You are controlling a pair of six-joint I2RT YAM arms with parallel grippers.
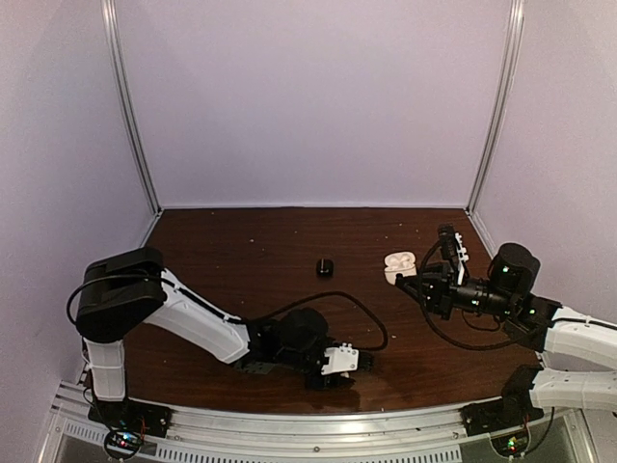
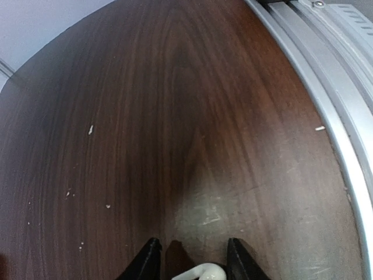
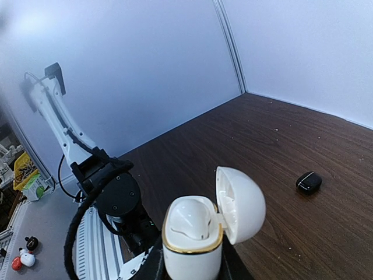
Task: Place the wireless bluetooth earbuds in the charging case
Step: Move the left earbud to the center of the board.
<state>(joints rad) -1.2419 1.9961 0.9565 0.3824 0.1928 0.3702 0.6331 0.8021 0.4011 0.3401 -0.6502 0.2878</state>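
My left gripper will next move outward, toward the small black object, and then grip the earbud, because the glossy white earbud [image 2: 206,272] is between my fingers in the wrist view.
My right gripper [image 1: 407,277] is shut on a white charging case [image 1: 398,264] with a gold rim and holds it upright above the table's right side. In the right wrist view the case [image 3: 191,259] stands between my fingers [image 3: 189,269]. Its lid [image 3: 242,204] is hinged open to the right, and a white rounded earbud [image 3: 189,217] sits in its well. My left gripper [image 1: 347,364] is low at the table's front centre. In the left wrist view its fingers [image 2: 192,256] are open around a glossy white earbud [image 2: 204,272], cut off by the frame's bottom edge. No other earbuds show.
A small black rounded object [image 1: 325,267] lies on the table's middle, also in the right wrist view [image 3: 308,182]; I cannot tell whether it is a case. A metal rail [image 2: 344,116] runs along the near edge. White walls enclose the dark wooden table [image 1: 251,251].
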